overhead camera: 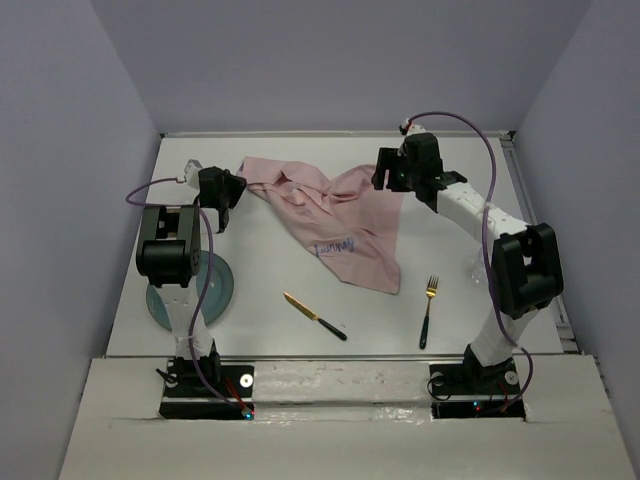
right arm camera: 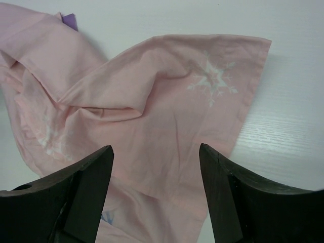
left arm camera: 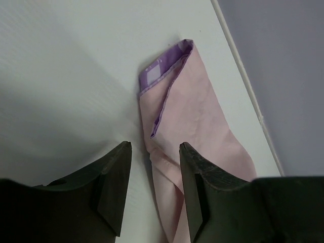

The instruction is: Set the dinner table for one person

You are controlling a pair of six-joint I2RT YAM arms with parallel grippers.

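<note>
My left gripper stays low next, then closes on the folded hem's purple tip [left arm camera: 154, 133].
The white dinner table [overhead camera: 270, 260] bears a crumpled pink cloth placemat [overhead camera: 335, 225] with blue writing, lying across its far middle. My left gripper [overhead camera: 226, 212] is open at the cloth's far left corner [left arm camera: 182, 111], whose purple hem is folded over; a strip of cloth lies between its fingers [left arm camera: 114, 182]. My right gripper [overhead camera: 388, 185] is open high above the cloth's far right part [right arm camera: 162, 116], near a white snowflake print [right arm camera: 212, 81]. A gold knife [overhead camera: 313, 315] with a black handle and a gold fork [overhead camera: 429, 308] with a black handle lie at the near middle. A teal plate [overhead camera: 218, 290] lies near left, partly hidden by my left arm.
A clear glass [overhead camera: 478, 268] shows by my right arm's elbow. The table's metal rim [overhead camera: 535, 225] runs along the right side, and grey walls close in on three sides.
</note>
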